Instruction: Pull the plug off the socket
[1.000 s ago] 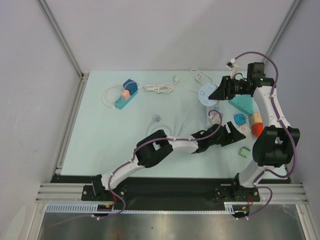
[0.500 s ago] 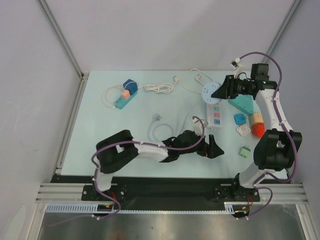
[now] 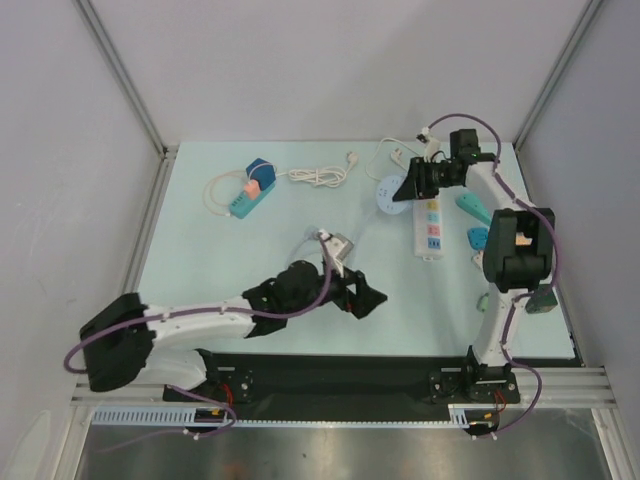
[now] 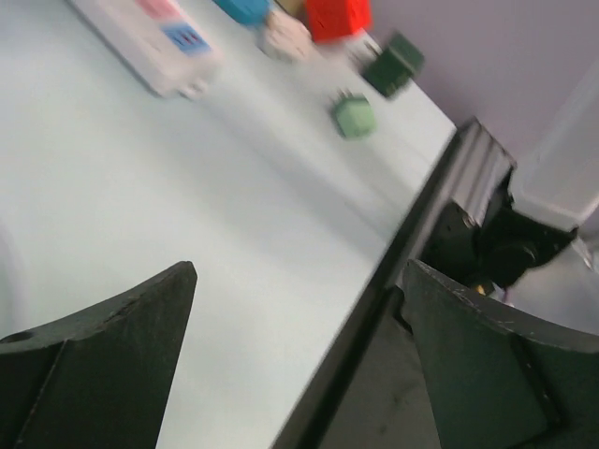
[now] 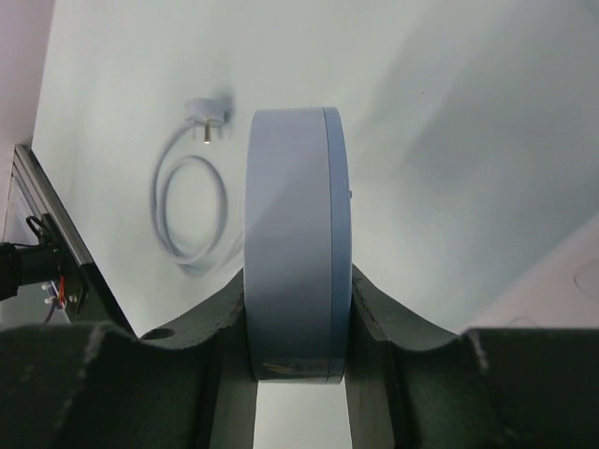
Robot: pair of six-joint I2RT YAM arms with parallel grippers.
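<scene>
The left gripper will next move outward onto the teal power strip's pink plug (image 3: 252,188), because the plug is outward of the gripper and to its left in the top view.
My right gripper (image 3: 403,188) is shut on the round pale-blue socket (image 3: 388,192) and holds it on edge above the table, at the back and right of centre. In the right wrist view the socket disc (image 5: 298,243) fills the gap between the fingers (image 5: 393,327). No plug sits in it. The white plug (image 5: 206,110) lies on the table beyond, its cable (image 5: 187,215) coiled beside it. My left gripper (image 3: 368,300) is open and empty near the front centre, high over the table; its view shows bare table between the jaws (image 4: 298,271).
A white power strip (image 3: 428,225) lies just right of the socket. Small coloured adapters (image 4: 354,117) sit along the right edge. At the back left are a teal power strip (image 3: 245,196) with a blue adapter (image 3: 258,168) and a white cable (image 3: 318,176).
My left arm has drawn back from the power strip toward the front left with its jaws open. My right gripper has carried the round socket to the left.
</scene>
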